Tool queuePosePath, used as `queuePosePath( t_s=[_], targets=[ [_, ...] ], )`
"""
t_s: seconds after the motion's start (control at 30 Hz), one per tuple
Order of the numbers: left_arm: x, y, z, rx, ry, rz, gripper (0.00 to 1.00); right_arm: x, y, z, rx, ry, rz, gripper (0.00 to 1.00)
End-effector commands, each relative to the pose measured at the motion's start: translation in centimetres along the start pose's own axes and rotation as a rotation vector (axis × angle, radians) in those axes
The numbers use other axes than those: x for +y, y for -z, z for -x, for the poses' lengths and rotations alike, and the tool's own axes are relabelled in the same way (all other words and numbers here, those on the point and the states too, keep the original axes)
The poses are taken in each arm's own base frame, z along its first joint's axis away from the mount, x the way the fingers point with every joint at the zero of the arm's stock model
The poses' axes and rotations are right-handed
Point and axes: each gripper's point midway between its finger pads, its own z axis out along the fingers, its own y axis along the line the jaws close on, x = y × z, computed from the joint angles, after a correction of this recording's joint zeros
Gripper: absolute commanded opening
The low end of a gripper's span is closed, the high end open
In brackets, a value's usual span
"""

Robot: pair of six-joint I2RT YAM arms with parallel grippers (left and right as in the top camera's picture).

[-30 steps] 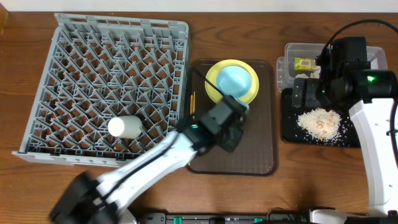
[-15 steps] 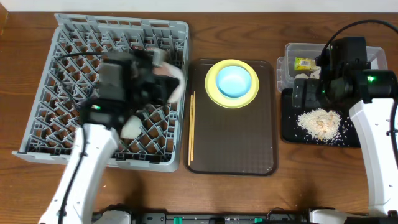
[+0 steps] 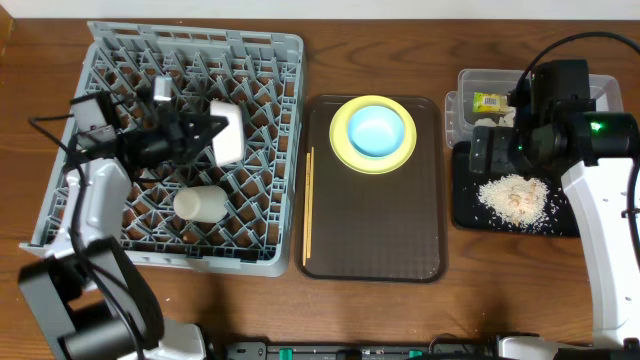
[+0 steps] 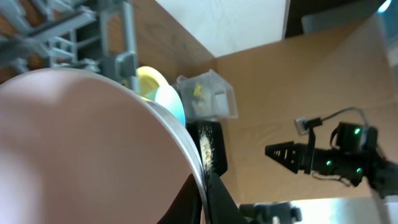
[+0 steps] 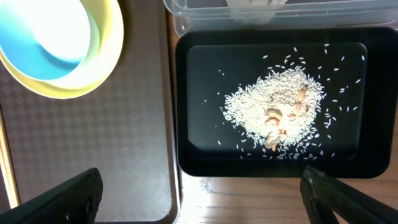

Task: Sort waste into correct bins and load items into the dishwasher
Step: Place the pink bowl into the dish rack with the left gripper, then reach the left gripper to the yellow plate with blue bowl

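Note:
Next, my left gripper moves down toward the small white cup [image 3: 200,204] before it opens, and sets the white bowl on the grey rack's empty wires beside the cup.
My left gripper [image 3: 200,135] is shut on the rim of the white bowl [image 3: 227,131] and holds it on edge over the grey dish rack [image 3: 120,70]. In the left wrist view the bowl [image 4: 81,149] fills the lower left of the frame, with its rim pinched between my fingers [image 4: 205,190]. The small white cup [image 3: 200,204] lies in the rack. The light-blue bowl [image 3: 375,130] sits in the yellow plate [image 3: 343,150]. The chopsticks [image 3: 309,205] lie beside them. My right gripper [image 5: 202,199] is open and empty above the black tray [image 5: 199,93], which holds rice scraps [image 5: 273,112].
The plate and chopsticks rest on a dark-brown serving tray [image 3: 375,230] between the rack and the bins. The clear tub [image 3: 468,80] behind the black tray [image 3: 465,200] holds the yellow-green wrapper [image 3: 490,101] and a white tissue [image 3: 490,122].
My left arm has swung from the brown tray to over the rack, carrying the white bowl leftward. The right arm has not moved.

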Motion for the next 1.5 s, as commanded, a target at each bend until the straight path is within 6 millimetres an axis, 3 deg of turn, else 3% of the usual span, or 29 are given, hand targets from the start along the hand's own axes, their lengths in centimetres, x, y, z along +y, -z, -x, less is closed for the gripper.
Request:
queuePosePath(
  t_s=[0.0,0.13,0.33,0.57,0.73,0.97,1.13,1.3,1.47],
  targets=[
    [0.4,1.7,0.9,-0.018,0.029,-0.106,0.06,-0.3,0.3,0.1,-0.009,-0.018,-0.011,0.99],
    [1.9,2.8,1.4,-0.052,0.067,-0.093,0.06,-0.3,0.3,0.1,-0.008,-0.019,-0.011,0.99],
    [3.3,4.2,2.1,-0.099,0.087,-0.056,0.17,-0.3,0.3,0.1,-0.008,-0.018,-0.011,0.99],
    [5.4,6.7,3.0,-0.179,0.124,0.043,0.67,-0.3,0.3,0.1,-0.008,-0.019,-0.011,0.99],
    [6.9,8.8,3.3,-0.242,0.168,0.141,0.76,-0.3,0.3,0.1,-0.008,-0.018,-0.011,0.99],
    [4.8,10.3,4.1,-0.299,0.121,0.207,0.81,-0.3,0.3,0.1,-0.009,-0.018,-0.011,0.99],
    [1.1,9.8,4.3,-0.325,-0.015,0.310,0.85,-0.4,0.3,0.0,-0.004,-0.014,-0.012,0.99],
    [-1.8,7.5,3.3,-0.336,-0.151,0.531,0.89,-1.3,0.3,0.1,-0.008,-0.025,-0.056,0.99],
    [-4.5,3.0,1.5,-0.292,-0.305,0.646,0.91,-3.6,0.4,0.2,-0.012,-0.099,-0.095,0.99]
  ],
)
